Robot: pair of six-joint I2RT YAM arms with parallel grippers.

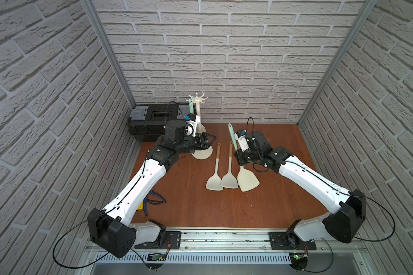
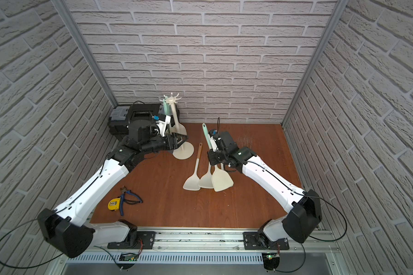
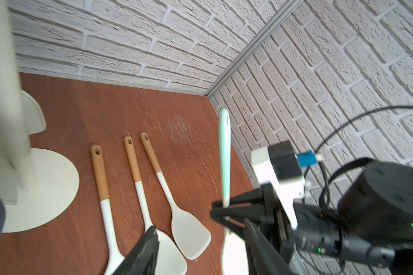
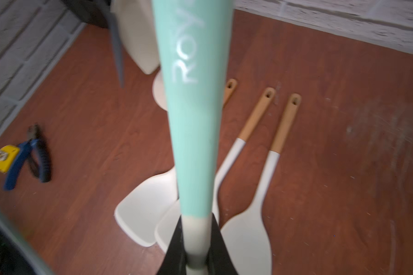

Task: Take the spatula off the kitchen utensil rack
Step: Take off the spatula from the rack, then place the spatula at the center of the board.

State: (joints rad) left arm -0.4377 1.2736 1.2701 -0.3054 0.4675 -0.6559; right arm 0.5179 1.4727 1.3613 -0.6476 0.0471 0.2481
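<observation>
I will next move my right gripper away from the rack (image 1: 198,112), tilt it down, lower it and release the cream neck on the bare tabletop past the wood-handled spatulas.
The cream kitchen utensil rack (image 1: 198,112) stands at the back left on its round base (image 2: 183,150). A mint-handled spatula (image 1: 190,107) hangs from its crown of hooks. My right gripper (image 4: 196,219) is shut on the cream neck of another mint-handled spatula (image 4: 193,119). It holds that one upright above the table, right of the rack and apart from it (image 1: 231,133). My left gripper (image 1: 212,141) is open and empty, beside the rack's pole (image 3: 5,83), well above the base.
Three wood-handled spatulas (image 3: 100,181) lie side by side on the brown table, between the rack and the right arm. A black toolbox (image 1: 153,119) fills the back left corner. A yellow tape measure (image 2: 113,204) and blue pliers (image 2: 129,200) lie front left. Brick walls close three sides.
</observation>
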